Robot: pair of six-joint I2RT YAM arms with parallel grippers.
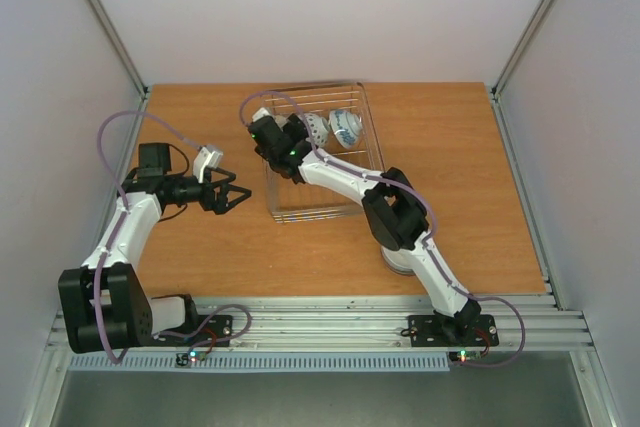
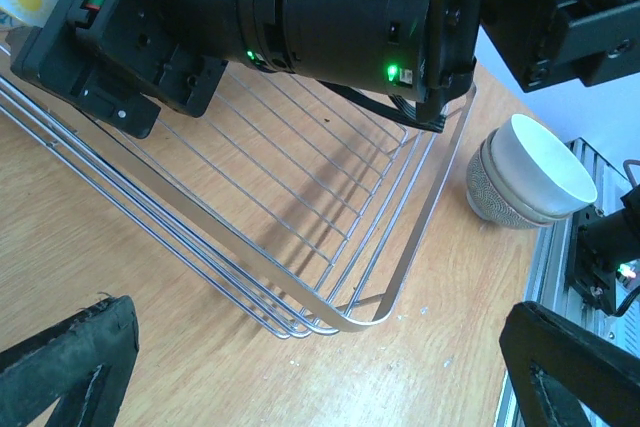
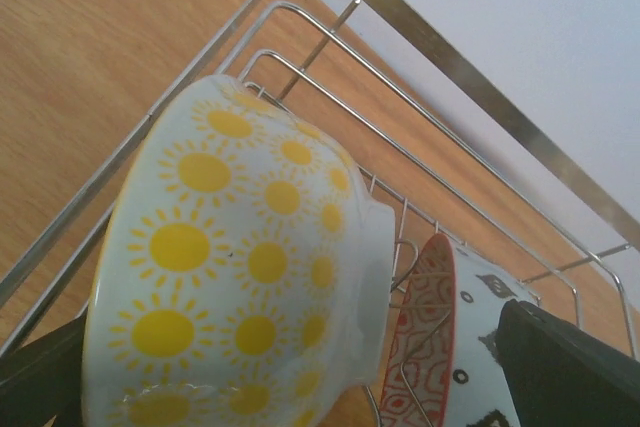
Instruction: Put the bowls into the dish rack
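Note:
The sun bowl is standing on edge in the rack (image 1: 325, 209), so the robot will raise its right gripper, bring it back and lower it onto the stacked white bowl's rim (image 1: 387, 258).
The silver wire dish rack (image 1: 325, 209) stands mid-table. In it a dark-dotted white bowl (image 1: 316, 128) and a blue-and-white bowl (image 1: 346, 127) stand on edge. My right gripper (image 1: 277, 144) is inside the rack's left part. In the right wrist view its jaws (image 3: 300, 377) are wide open around a white bowl with yellow suns (image 3: 230, 267), which stands on edge next to the dotted bowl (image 3: 450, 347). My left gripper (image 1: 236, 197) is open and empty, just left of the rack; its wrist view (image 2: 320, 377) looks at the rack's corner (image 2: 400, 277).
A stack of bowls, white on grey (image 2: 530, 177), sits on the table near the front edge, half hidden under my right arm (image 1: 400, 262). The metal rail (image 1: 330, 322) runs along the near edge. White walls enclose the table.

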